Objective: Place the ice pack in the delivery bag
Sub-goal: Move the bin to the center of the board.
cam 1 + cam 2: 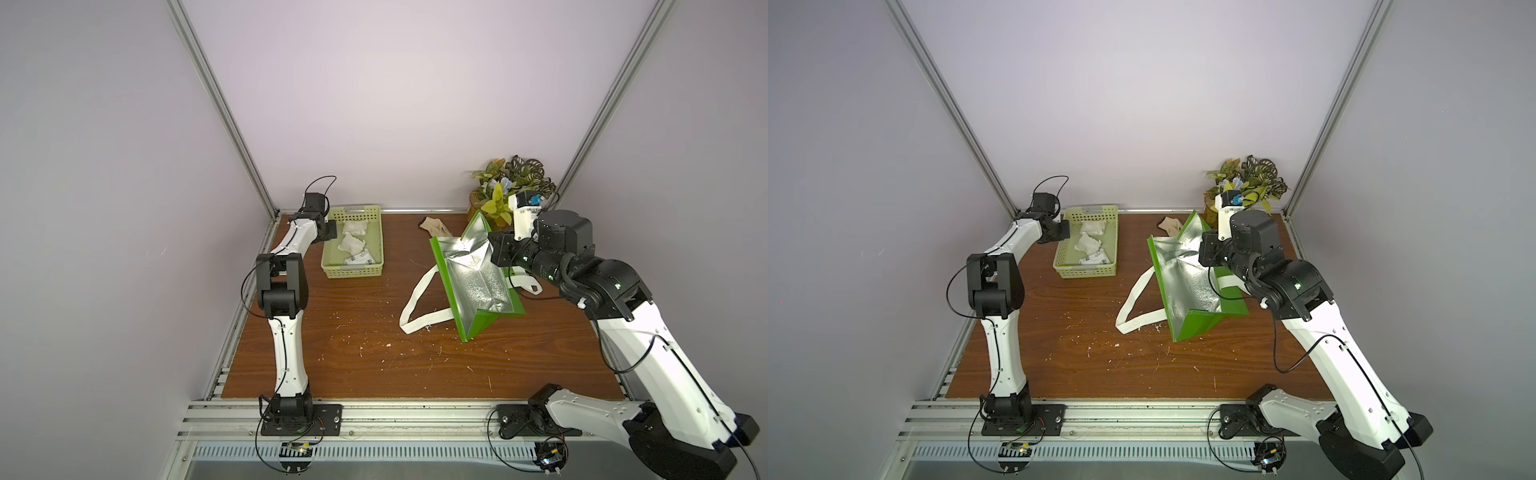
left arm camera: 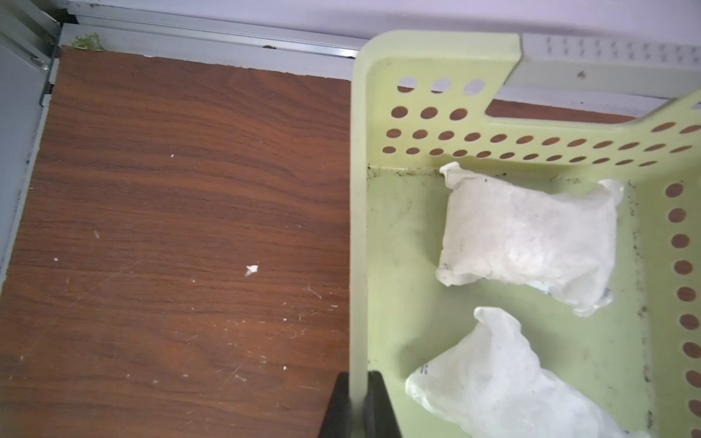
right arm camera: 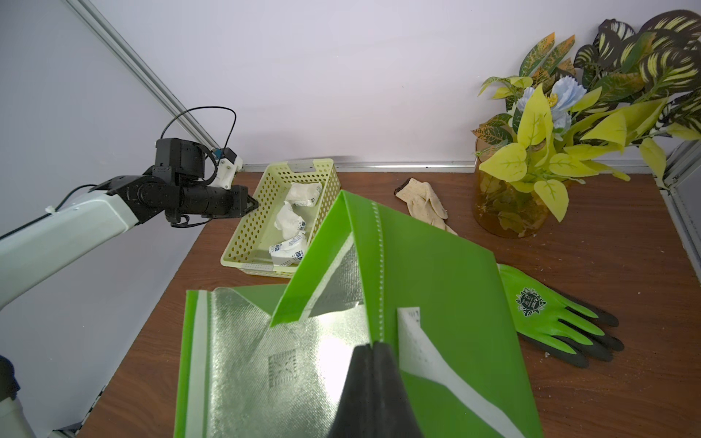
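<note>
I need to drag the basket in my left gripper to the right and back toward my base next and let it go near the middle of the table point(image 1: 432, 294), because it is still over by the far left corner.
The delivery bag point(image 1: 478, 286) point(image 1: 1187, 291) point(image 3: 436, 284) is bright green with silver foil lining and gapes open at mid-right, held above the table. My right gripper point(image 1: 492, 245) point(image 1: 1202, 247) point(image 3: 373, 345) is shut on its far upper rim and holds that side up. Three white ice packs point(image 1: 351, 243) point(image 1: 1088, 243) point(image 2: 527, 239) point(image 3: 288, 222) lie in the pale green perforated basket point(image 1: 353, 272) point(image 1: 1086, 272) point(image 2: 436, 57) point(image 3: 242, 235) at the back left. My left gripper point(image 1: 332, 230) point(image 1: 1065, 230) point(image 2: 358, 379) point(image 3: 254, 204) is shut on the basket's left wall, one finger inside and one outside.
The bag's white strap handle point(image 1: 415, 307) hangs above the wood to its left. A beige glove point(image 1: 434, 226) point(image 3: 425, 201) lies behind the bag. A green glove point(image 3: 550, 314) lies beside it. A potted plant point(image 1: 507, 187) point(image 3: 531, 182) stands in the back right corner.
</note>
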Motion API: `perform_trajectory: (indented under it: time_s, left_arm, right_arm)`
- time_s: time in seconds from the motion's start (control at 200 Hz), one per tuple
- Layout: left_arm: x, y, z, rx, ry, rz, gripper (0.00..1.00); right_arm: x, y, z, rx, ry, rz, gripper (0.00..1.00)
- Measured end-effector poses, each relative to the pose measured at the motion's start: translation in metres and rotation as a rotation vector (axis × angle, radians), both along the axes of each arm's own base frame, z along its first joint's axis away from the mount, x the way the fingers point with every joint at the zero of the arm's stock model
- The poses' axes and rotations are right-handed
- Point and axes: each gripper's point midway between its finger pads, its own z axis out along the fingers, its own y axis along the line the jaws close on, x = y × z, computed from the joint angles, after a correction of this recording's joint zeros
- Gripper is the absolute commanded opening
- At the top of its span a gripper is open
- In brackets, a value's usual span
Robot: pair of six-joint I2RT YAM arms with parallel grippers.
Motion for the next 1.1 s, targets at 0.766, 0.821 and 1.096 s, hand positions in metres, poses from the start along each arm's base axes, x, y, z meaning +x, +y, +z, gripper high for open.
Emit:
perform_trajectory:
  time_s: [0.766, 0.821, 1.096]
  left_arm:
    - [-0.102, -0.234, 0.002, -0.206, -0.022, -0.110, 0.00]
    - [-0.112, -0.242, -0.002, -0.212, -0.020, -0.116, 0.00]
    - [-0.140, -0.272, -0.001, -0.329, -0.058, -0.107, 0.00]
  right_arm:
    - [-0.016, -0.009, 0.093, 0.134, -0.190, 0.006, 0.00]
    - [-0.015, -0.008, 0.096, 0.137, -0.194, 0.007, 0.00]
    - [-0.005, 0.002, 0.087, 0.128, -0.166, 0.026, 0.00]
